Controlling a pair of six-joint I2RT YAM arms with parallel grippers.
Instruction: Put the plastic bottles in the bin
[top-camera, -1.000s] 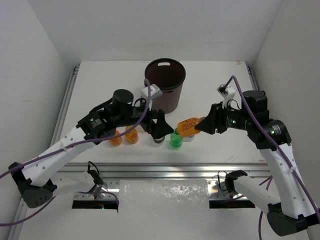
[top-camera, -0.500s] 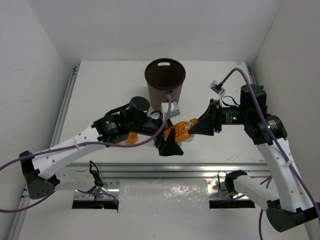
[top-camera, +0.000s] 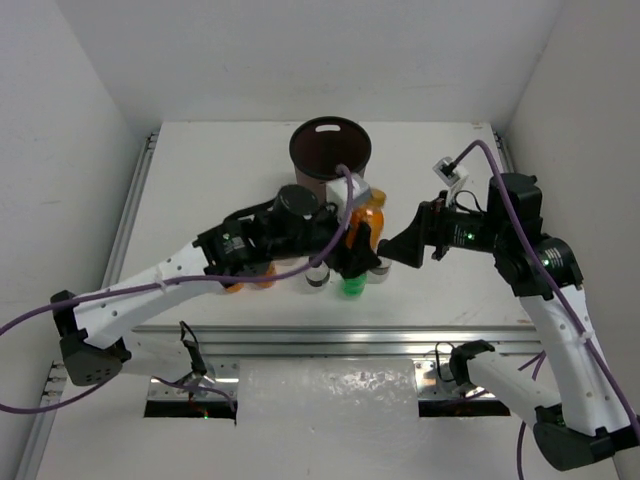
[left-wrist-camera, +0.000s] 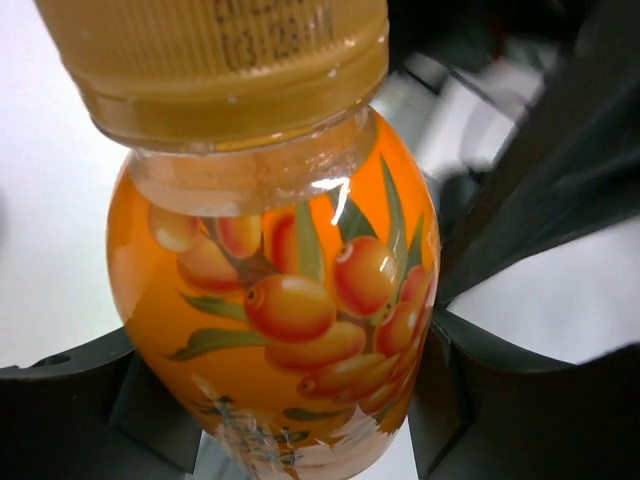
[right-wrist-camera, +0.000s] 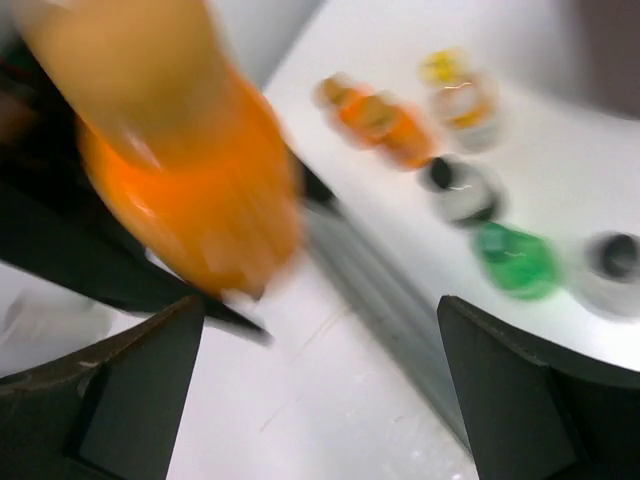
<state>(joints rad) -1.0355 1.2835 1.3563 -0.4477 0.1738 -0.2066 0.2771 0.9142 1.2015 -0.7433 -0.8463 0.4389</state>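
Observation:
My left gripper should next swing and turn outward over the bin's opening (top-camera: 329, 150) to release the orange bottle, because the bottle hangs short of the dark brown bin.
An orange bottle (top-camera: 368, 213) (left-wrist-camera: 280, 300) hangs in the air just in front of the dark brown bin (top-camera: 330, 150). My left gripper (top-camera: 358, 242) (left-wrist-camera: 290, 430) is shut on it, with the fingers pressed to both sides of its body. Just right of it, my right gripper (top-camera: 397, 248) (right-wrist-camera: 320, 400) stands open and holds nothing; the orange bottle (right-wrist-camera: 190, 190) shows blurred beyond its left finger. On the table stand a green bottle (top-camera: 352, 284) (right-wrist-camera: 515, 258), two orange bottles (top-camera: 262, 275) (right-wrist-camera: 375, 115), dark-labelled clear bottles (top-camera: 318, 279) (right-wrist-camera: 460, 190) and a yellow-capped one (right-wrist-camera: 455, 85).
The standing bottles form a row near the table's front edge (top-camera: 330, 325), partly under my left arm. White walls close in the left, right and back sides.
My right gripper has opened and let go of the orange bottle. My left gripper has shut on it and carried it up and back toward the bin.

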